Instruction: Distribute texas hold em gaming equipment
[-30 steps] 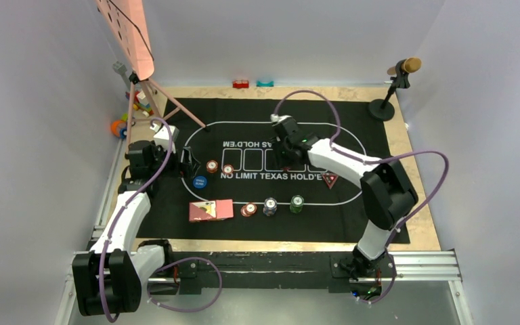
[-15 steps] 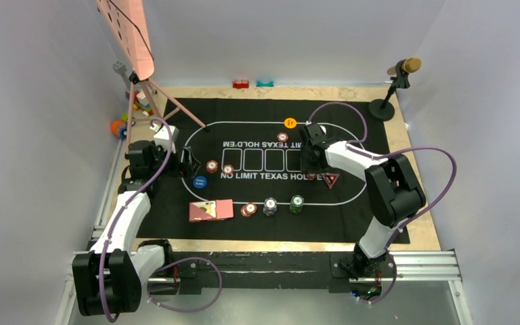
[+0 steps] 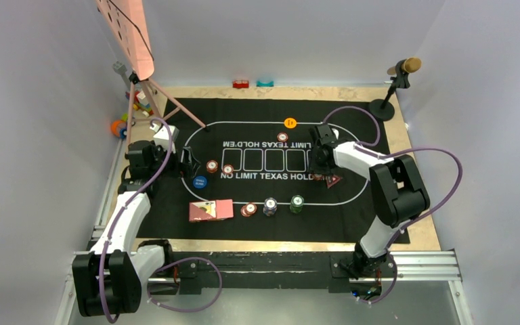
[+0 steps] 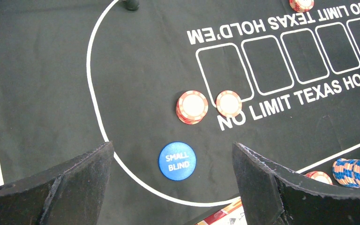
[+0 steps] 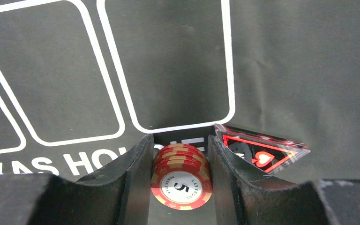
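Observation:
My right gripper is about to slide low to the right in the top view (image 3: 332,170) (image 5: 260,108) and slightly back, off the white lettering, as the red stack covers its end.
My right gripper (image 3: 320,166) is shut on a small stack of red chips (image 5: 182,180) that rests on the black mat next to a red-printed triangular marker (image 5: 262,150). My left gripper (image 3: 188,162) is open and empty, just above the blue SMALL BLIND disc (image 4: 177,161). A red chip stack (image 4: 192,107) and a single red chip (image 4: 228,103) lie beyond the disc. Pinkish-red cards (image 3: 210,210), red chips (image 3: 248,209), a blue-grey stack (image 3: 269,205) and a green stack (image 3: 296,203) line the mat's near side. An orange disc (image 3: 290,122) and one red chip (image 3: 282,137) lie at the far side.
A pink stand's tripod leg (image 3: 176,112) reaches onto the mat (image 3: 244,112) at the back left. Coloured toy blocks (image 3: 132,115) lie left of the mat, and two more (image 3: 252,84) sit at the back wall. A microphone stand (image 3: 383,107) is at the back right.
My right gripper has moved right and nearer, carrying the red chip stack from the far middle of the mat to the triangular marker. The left arm has not moved.

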Robot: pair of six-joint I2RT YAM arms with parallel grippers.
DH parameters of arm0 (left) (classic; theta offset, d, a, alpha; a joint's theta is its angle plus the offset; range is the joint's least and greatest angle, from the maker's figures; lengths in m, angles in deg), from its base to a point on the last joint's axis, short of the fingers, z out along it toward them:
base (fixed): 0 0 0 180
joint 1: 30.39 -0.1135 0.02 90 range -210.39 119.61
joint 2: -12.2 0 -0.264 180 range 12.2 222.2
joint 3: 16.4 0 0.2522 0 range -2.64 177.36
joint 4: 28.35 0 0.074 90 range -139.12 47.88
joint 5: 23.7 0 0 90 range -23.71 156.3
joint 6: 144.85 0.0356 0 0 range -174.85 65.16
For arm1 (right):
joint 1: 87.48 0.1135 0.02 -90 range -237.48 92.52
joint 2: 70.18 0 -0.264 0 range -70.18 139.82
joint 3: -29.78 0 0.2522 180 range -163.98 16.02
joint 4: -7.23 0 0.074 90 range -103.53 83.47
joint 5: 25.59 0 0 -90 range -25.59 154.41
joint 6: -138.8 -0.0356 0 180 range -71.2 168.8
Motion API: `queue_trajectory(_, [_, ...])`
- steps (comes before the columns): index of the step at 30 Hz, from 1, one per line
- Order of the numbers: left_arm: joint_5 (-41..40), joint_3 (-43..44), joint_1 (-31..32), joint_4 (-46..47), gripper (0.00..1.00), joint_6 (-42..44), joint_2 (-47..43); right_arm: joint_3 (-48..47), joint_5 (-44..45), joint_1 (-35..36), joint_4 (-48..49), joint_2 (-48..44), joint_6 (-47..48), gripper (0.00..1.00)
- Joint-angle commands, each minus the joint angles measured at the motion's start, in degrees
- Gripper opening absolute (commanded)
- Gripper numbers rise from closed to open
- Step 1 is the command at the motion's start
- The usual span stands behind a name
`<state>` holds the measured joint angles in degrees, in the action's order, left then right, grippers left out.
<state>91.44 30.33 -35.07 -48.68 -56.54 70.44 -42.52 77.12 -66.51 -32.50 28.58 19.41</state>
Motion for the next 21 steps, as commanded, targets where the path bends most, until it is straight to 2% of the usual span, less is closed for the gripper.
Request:
queue_trajectory(1, [0.8, 0.2, 0.2, 1.1, 1.0, 0.8, -1.4, 3.0, 4.9, -2.8, -4.2, -2.8, -2.2, 0.0])
queue_trajectory(7, [1.1, 0.2, 0.3, 1.0, 1.0, 0.8, -1.8, 5.5, 5.7, -3.8, -6.9, -6.5, -2.0, 0.0])
queue_trajectory(18, [1.4, 0.2, 0.3, 0.8, 1.0, 0.8, -2.0, 5.4, 5.2, -3.9, -6.9, -5.4, -2.7, 0.01])
queue_trajectory(21, [1.4, 0.2, 0.3, 0.7, 1.0, 0.8, -2.0, 5.2, 4.7, -3.9, -6.7, -5.1, -2.4, 0.2])
